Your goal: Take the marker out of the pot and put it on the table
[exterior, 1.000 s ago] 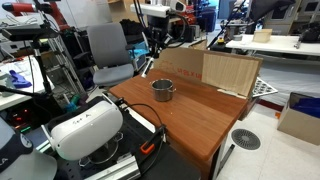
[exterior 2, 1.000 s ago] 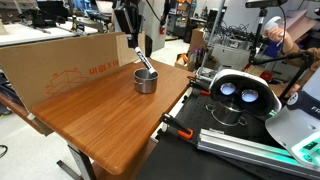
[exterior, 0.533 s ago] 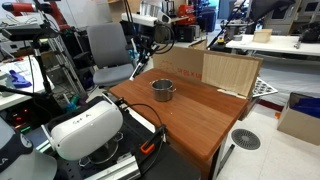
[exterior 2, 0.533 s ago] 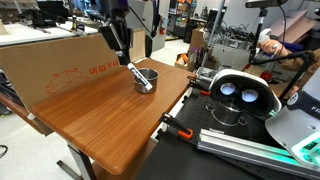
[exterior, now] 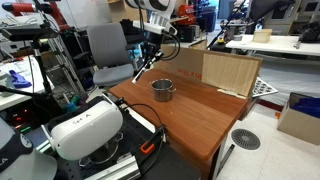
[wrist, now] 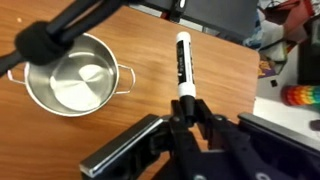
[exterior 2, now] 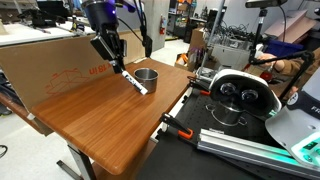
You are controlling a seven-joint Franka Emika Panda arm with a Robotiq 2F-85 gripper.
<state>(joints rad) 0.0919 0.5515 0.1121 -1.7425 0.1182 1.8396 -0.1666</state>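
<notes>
My gripper will next lower the marker [exterior 2: 134,81] onto the bare tabletop beside the silver pot and release it, as that clear spot is below my gripper.
My gripper [exterior 2: 112,62] is shut on the marker [exterior 2: 134,81], a white stick with a black end. It hangs tilted in the air above the reddish-brown table [exterior 2: 95,125], beside the silver pot [exterior 2: 146,76] and outside it. In the wrist view the marker [wrist: 183,68] sticks out from the shut jaws [wrist: 187,112], and the pot [wrist: 73,79] lies to its left, empty. In an exterior view the gripper [exterior: 151,55] holds the marker [exterior: 141,69] left of the pot [exterior: 163,90].
A cardboard box [exterior 2: 60,60] stands along the table's far edge. A pale plywood board [exterior: 230,72] leans at the table's back. A white headset device [exterior 2: 238,92] and an orange-black clamp [exterior 2: 176,128] lie next to the table. An office chair [exterior: 108,52] stands behind.
The gripper has lowered the marker and carried it sideways, away from the pot, over the bare table.
</notes>
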